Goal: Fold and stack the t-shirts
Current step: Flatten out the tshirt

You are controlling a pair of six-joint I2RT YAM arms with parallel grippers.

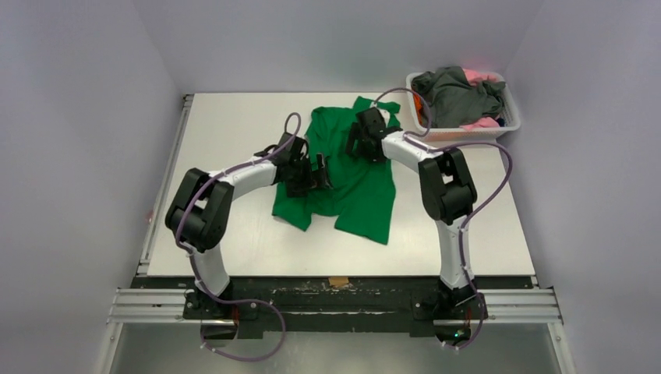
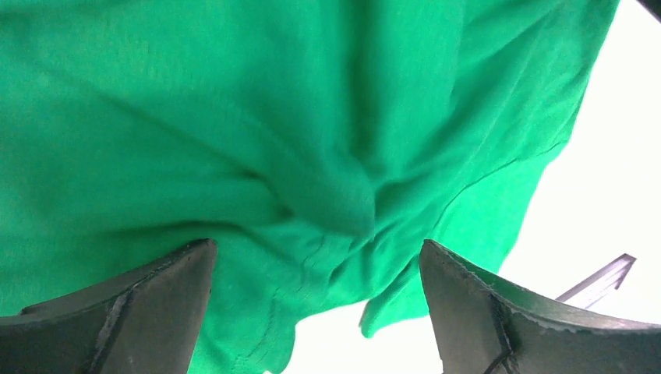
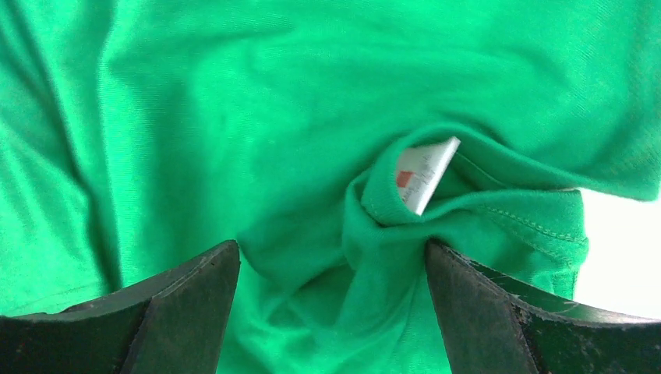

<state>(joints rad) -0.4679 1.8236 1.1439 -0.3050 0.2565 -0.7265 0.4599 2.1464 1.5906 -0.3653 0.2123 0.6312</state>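
My left gripper is about to move back toward my base and down onto the near corner of the shirt's closest flap, because it sticks out over bare table.
A bright green t-shirt lies crumpled on the white table, near its middle. My left gripper is open over the shirt's left side; its wrist view shows wrinkled green cloth and a hem edge between the spread fingers. My right gripper is open over the shirt's upper part near the collar; its wrist view shows bunched green cloth and a white neck label between the spread fingers. Dark grey and pink shirts lie in a basket.
A white slatted basket full of clothes stands at the table's far right corner. Purple cables loop off both arms. A metal rail runs along the table's left edge. The near edge has a dark mounting bar.
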